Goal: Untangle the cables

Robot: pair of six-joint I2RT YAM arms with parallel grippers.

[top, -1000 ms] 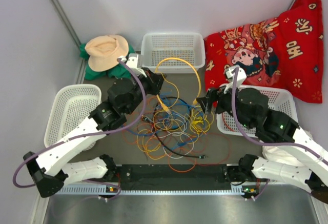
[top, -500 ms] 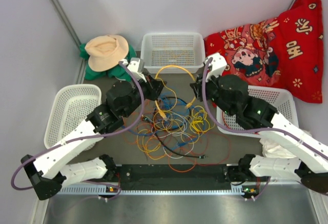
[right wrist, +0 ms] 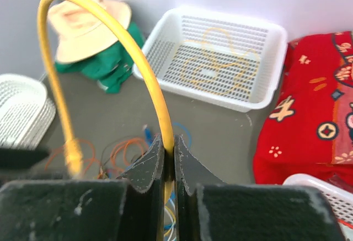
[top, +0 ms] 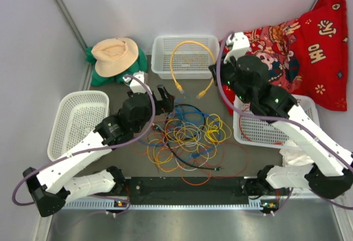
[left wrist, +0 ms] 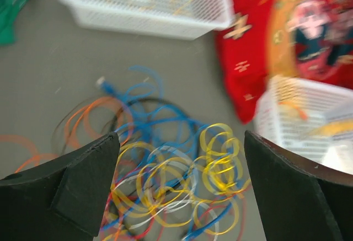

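The right gripper moves outward over the basket and releases the pinched cable next. The back basket (top: 186, 60) (right wrist: 209, 67) lies outward of it and already holds a yellow cable.
The cables (top: 185, 136) lie in a tangle of yellow, orange, blue, red, white and black loops on the table between the arms, seen again as the cables (left wrist: 182, 169) in the left wrist view. One yellow cable (top: 190, 43) arcs high over the back basket, both plug ends dangling. My right gripper (top: 215, 73) is shut on it, and the right wrist view shows the yellow cable (right wrist: 110, 26) pinched between the right gripper (right wrist: 169, 144) jaws. My left gripper (top: 162, 100) hangs open over the tangle's left back edge. In its wrist view the left gripper (left wrist: 179, 180) holds nothing.
A white basket (top: 209, 42) stands at the back centre, another basket (top: 77, 119) at the left and a third basket (top: 276, 133) at the right under my right arm. A tan hat (top: 113, 53) on green cloth lies back left, a red cushion (top: 309, 48) back right.
My left gripper opened, let go of the yellow cable and drew back. My right gripper shut on that cable and lifted it back toward the centre basket.
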